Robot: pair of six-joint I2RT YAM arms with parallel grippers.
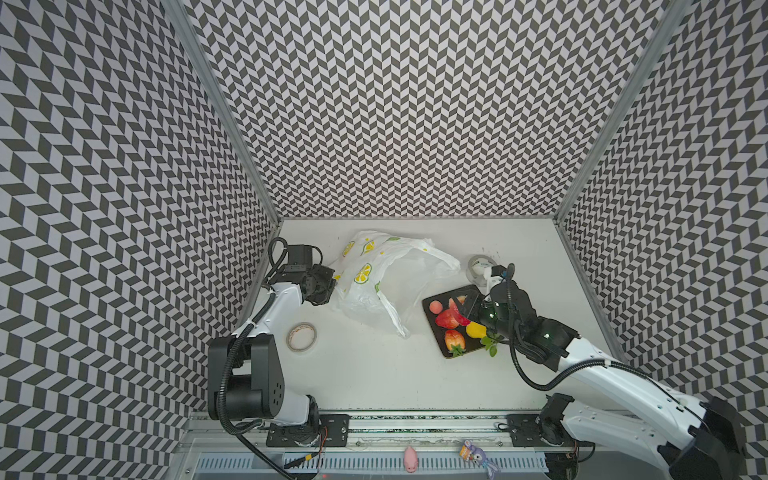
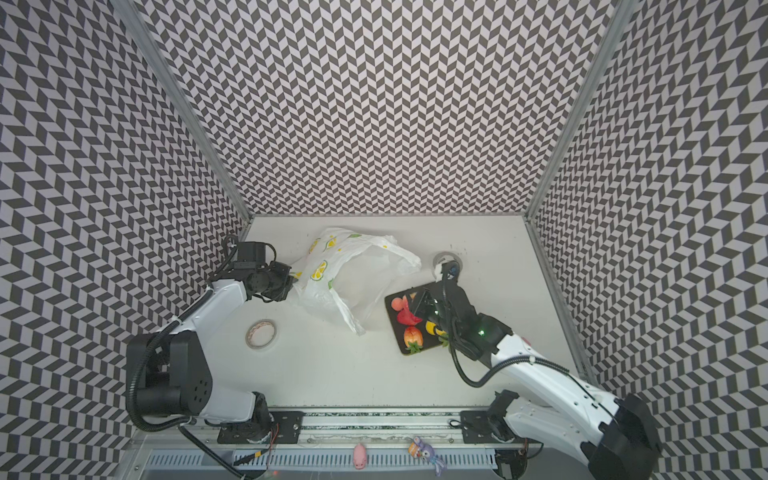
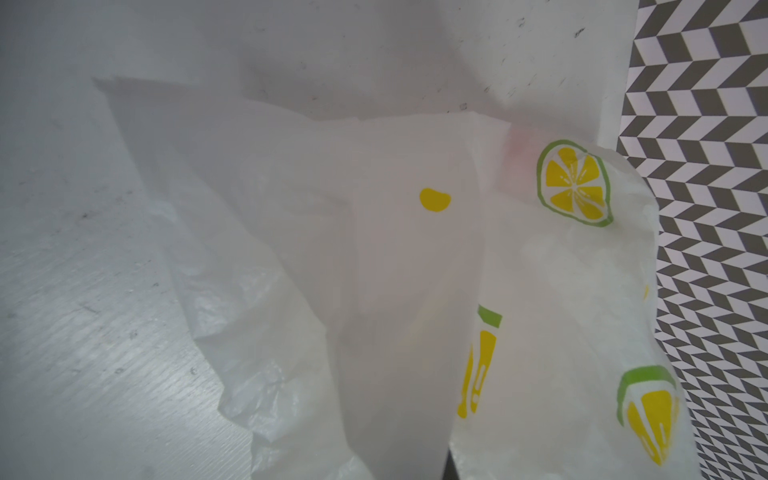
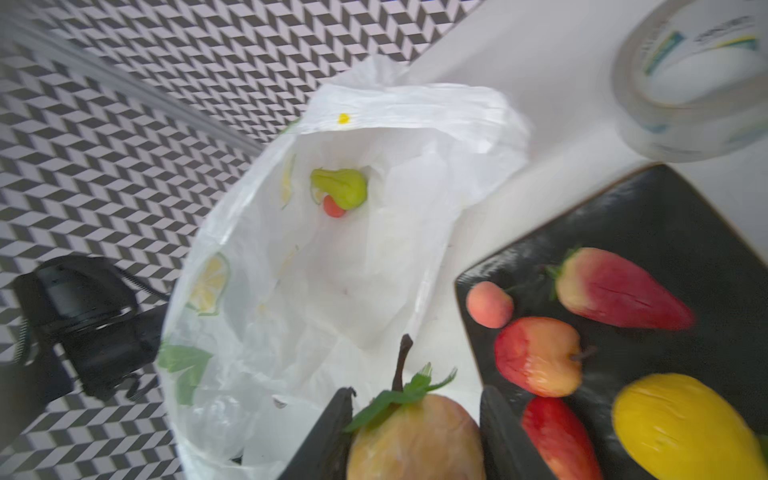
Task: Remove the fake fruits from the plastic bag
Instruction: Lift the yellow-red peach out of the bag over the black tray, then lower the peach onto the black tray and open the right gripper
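Next, the right gripper comes down onto the tray's far half (image 4: 577, 235) and releases the yellow-orange fake fruit (image 4: 415, 440), as dark surface is still bare beside the long red strawberry.
The white plastic bag (image 1: 374, 291) (image 2: 328, 286) (image 3: 395, 270) with lemon prints lies open at the back of the table. My left gripper (image 1: 328, 286) (image 2: 289, 282) is shut on the bag's left edge, and film hides its fingers in the left wrist view. Inside the bag (image 4: 332, 291) lie a green pear (image 4: 340, 187) and a small peach (image 4: 333, 206). My right gripper (image 4: 417, 395) (image 1: 468, 305) is shut on a yellow-orange fake fruit (image 4: 415, 440) with a stem, at the dark tray's (image 4: 665, 216) edge. On the tray lie strawberries (image 4: 619, 299), an apple (image 4: 538, 355), a peach (image 4: 489, 304) and a lemon (image 4: 681, 428).
A beige tape roll (image 1: 301, 337) (image 2: 261, 333) lies on the table in front of the left arm. A clear tape roll (image 1: 480, 266) (image 4: 698, 79) stands just behind the tray (image 1: 432, 332). Patterned walls close in the left, back and right sides.
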